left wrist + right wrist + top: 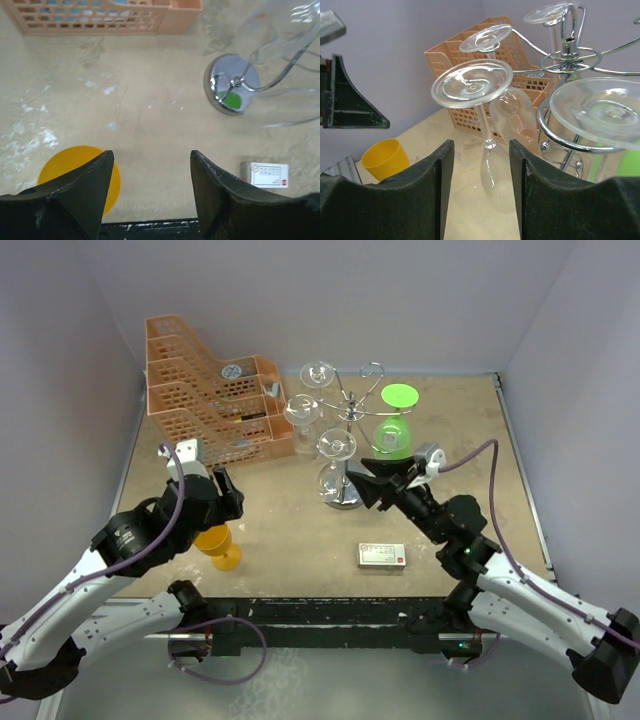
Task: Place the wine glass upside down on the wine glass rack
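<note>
The yellow cup is still off the rack (349, 410), so the robot's left gripper next needs to lower onto the rack-side rim of the yellow cup (229, 533) below it.
The wine glass rack (349, 410), a chrome wire stand (568, 55) with a round base (231, 85), stands mid-table. A clear wine glass (336, 446) hangs upside down from its near arm, foot (471, 82) on top and bowl below. My right gripper (368, 483) is open just right of it; in the right wrist view the bowl is beyond the fingertips. Three more clear glasses and a green one (395, 425) hang on other arms. My left gripper (232, 498) (151, 155) is open and empty, above the table at the left.
An orange lattice basket (210, 400) stands at the back left, close to the rack. A yellow cup (218, 545) (75, 170) sits under my left gripper near the front edge. A small white box (382, 555) lies in front of the rack.
</note>
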You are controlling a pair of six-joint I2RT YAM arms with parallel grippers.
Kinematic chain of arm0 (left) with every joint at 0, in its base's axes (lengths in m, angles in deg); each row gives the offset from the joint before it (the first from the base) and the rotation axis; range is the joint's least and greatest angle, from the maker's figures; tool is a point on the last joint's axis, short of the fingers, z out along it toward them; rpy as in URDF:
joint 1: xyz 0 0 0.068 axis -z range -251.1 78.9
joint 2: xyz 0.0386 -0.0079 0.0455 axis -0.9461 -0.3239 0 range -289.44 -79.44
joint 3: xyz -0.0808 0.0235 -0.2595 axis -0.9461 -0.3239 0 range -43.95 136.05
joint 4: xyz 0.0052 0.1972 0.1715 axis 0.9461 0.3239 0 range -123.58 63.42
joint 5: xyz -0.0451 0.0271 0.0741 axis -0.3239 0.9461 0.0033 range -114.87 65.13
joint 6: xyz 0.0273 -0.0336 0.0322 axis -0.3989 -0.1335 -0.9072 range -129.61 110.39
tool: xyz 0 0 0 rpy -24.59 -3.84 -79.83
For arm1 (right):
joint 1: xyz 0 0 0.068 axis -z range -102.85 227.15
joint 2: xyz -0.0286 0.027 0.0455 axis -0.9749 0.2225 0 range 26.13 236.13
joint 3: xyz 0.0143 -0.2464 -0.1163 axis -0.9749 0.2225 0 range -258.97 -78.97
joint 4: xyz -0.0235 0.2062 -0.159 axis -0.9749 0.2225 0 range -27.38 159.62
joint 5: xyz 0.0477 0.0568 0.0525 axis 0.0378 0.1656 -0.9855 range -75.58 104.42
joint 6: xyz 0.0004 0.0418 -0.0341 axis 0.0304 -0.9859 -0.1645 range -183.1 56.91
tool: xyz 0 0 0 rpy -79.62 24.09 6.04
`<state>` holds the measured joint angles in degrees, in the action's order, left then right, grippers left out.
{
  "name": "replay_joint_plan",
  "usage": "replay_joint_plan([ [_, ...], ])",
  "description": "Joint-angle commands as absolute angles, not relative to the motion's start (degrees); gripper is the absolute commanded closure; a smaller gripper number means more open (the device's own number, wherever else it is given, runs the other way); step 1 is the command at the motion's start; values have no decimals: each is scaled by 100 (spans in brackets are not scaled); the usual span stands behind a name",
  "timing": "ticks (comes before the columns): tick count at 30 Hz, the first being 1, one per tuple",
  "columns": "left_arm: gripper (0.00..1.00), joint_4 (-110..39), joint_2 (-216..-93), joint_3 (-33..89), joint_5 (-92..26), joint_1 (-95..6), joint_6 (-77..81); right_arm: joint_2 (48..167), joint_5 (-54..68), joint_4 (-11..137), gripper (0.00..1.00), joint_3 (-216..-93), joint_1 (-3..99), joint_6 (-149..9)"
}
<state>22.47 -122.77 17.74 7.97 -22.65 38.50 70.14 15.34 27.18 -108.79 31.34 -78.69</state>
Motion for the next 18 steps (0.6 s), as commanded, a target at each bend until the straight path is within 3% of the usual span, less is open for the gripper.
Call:
replay_joint_plan([
  [1,40,3119,-12309,1717,772,-2272,4207,6628,1816,2746,50,-10842,3143,-8042],
  [5,43,3001,-12528,1461,592,-2267,4235,6569,1925,3005,50,-10990,3144,-8007],
  [11,58,3055,-13022,1211,702,-2267,4381,6413,2040,3679,50,-11277,3138,-8107],
  [18,60,3215,-13297,1111,704,-2270,4488,5996,2026,4068,50,-11423,3143,-8275],
])
